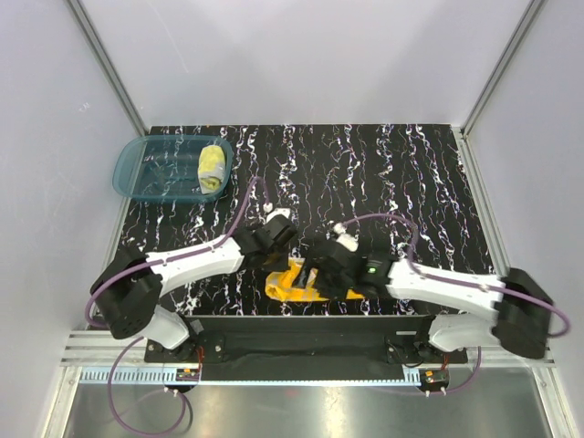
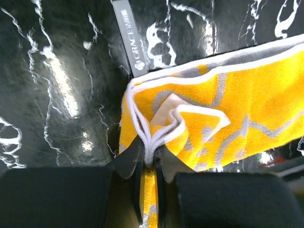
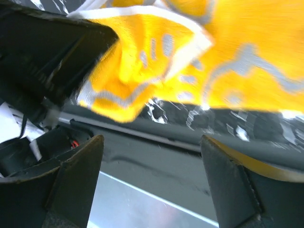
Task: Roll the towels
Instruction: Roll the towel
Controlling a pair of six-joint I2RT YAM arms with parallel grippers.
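I need to shift my left gripper next, to the right in the top view along the orange towel, then release the towel's folded hem, since flatter cloth stretches that way.
The orange towel lies bunched on the black marbled table near the front edge, between both grippers. In the left wrist view its orange and grey-patterned cloth is folded, with white hems gathered. My left gripper is shut on this folded hem; from above it sits at the towel's far left corner. My right gripper is open and empty, just off the towel's edge, and seen from above it is near the towel's middle. The pale yellow towel lies rolled inside the teal basin.
The translucent teal basin stands at the back left of the table. A grey label tag sticks out from the orange towel. The table's front edge and metal rail lie right under the right gripper. The left gripper's black body is close beside the right one.
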